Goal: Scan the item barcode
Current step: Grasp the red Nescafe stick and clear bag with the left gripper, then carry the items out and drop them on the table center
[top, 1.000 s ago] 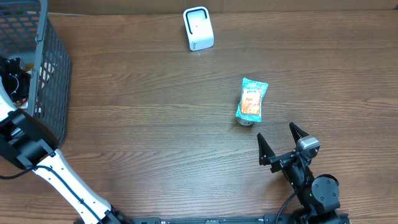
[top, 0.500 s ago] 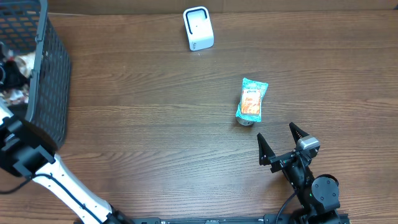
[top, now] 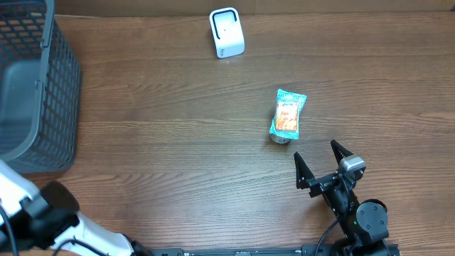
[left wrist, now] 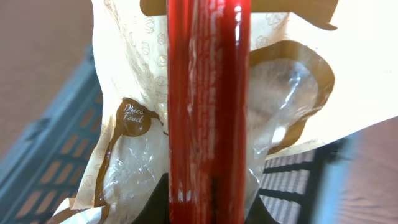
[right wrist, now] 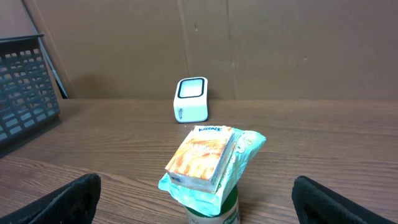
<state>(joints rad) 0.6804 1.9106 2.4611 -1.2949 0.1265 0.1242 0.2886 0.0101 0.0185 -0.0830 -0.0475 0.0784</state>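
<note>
I will next move my left gripper off the basket toward the jar. Then it will go down to the brown table between mesh basket and jar (top: pixel 186 122), which is empty.
In the left wrist view my left gripper (left wrist: pixel 208 202) is shut on a long glossy red packet (left wrist: pixel 208 93) that stands up between the dark jaws. A clear and tan bag marked "Dried Food" (left wrist: pixel 134 149) lies right behind the packet; I cannot tell whether it is also pinched. No barcode shows. Overhead, only the left arm's white link (top: pixel 32 213) appears, at the bottom left. The white scanner (top: pixel 227 32) (right wrist: pixel 191 99) stands at the table's far edge. My right gripper (top: pixel 321 165) (right wrist: pixel 199 208) is open and holds nothing, just short of a stack of items.
A dark mesh basket (top: pixel 60 85) (left wrist: pixel 50 155) stands at the far left. An orange box (right wrist: pixel 200 155) on a teal pouch (top: pixel 288 114) rests atop a green-lidded jar (right wrist: pixel 217 208), right of the middle. The brown wooden table (top: pixel 178 142) spreads between them.
The left arm has come up out of the basket and drawn back toward the bottom left corner. Its jaws have closed. The right arm has stayed where it was.
</note>
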